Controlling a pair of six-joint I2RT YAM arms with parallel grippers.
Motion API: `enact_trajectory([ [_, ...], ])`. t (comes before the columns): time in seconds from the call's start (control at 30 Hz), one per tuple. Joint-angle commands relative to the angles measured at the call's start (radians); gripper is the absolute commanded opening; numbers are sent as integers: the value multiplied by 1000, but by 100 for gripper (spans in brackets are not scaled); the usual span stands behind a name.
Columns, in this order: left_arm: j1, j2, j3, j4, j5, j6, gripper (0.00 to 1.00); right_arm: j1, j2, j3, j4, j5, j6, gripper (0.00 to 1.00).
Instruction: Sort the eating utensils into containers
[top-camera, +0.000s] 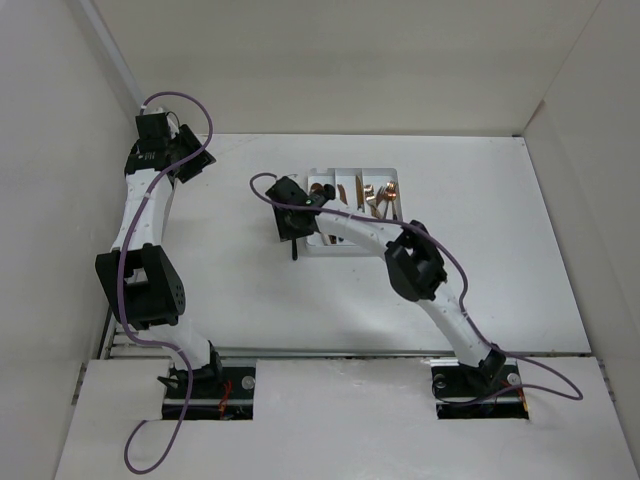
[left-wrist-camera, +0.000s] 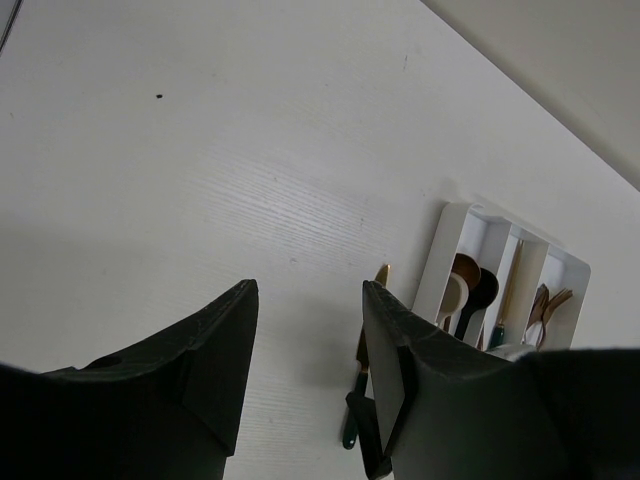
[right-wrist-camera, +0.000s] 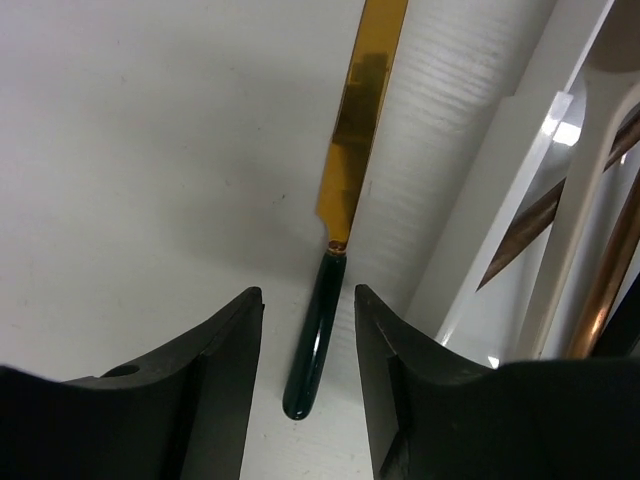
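The knife's dark green handle is just below my right gripper and between its fingers. My right gripper will lower a little and close there next.
A knife (right-wrist-camera: 358, 130) with a gold blade and dark green handle lies on the table just left of the white tray (right-wrist-camera: 478, 235). My right gripper (right-wrist-camera: 308, 292) is open, its fingers on either side of the knife's handle end without touching it. In the top view the right gripper (top-camera: 290, 222) is at the tray's (top-camera: 350, 251) left edge, with the handle (top-camera: 295, 252) poking out below it. Copper utensils (top-camera: 378, 196) lie in the tray's compartments. My left gripper (left-wrist-camera: 305, 290) is open and empty; its view shows the knife (left-wrist-camera: 381, 276) and spoons (left-wrist-camera: 466, 287) in the tray (left-wrist-camera: 437, 262).
The left arm's gripper (top-camera: 190, 163) is at the far left back of the table near the side wall. White walls enclose the table on the left, back and right. The right arm's forearm (top-camera: 365, 232) crosses over the tray's near end.
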Motion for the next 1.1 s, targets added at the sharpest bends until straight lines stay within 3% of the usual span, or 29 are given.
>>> enact_trajectory([
  [0.0, 5, -29, -2, 16, 5, 4, 43, 7, -3, 31, -22, -20, 8, 47],
  [0.53, 5, -29, -2, 16, 14, 4, 43, 82, 106, 73, -158, 103, 28, 35],
  [0.63, 5, -29, -2, 16, 14, 4, 43, 82, 106, 59, -158, 80, 19, 8],
  [0.7, 5, -29, -2, 16, 14, 4, 43, 82, 95, 44, -123, 49, -7, 0],
  [0.9, 5, -38, -2, 25, 14, 4, 43, 82, -32, 22, -13, 23, -39, 0],
  [1.07, 5, -38, -2, 25, 14, 4, 43, 53, -196, 13, 76, 93, -39, 0],
])
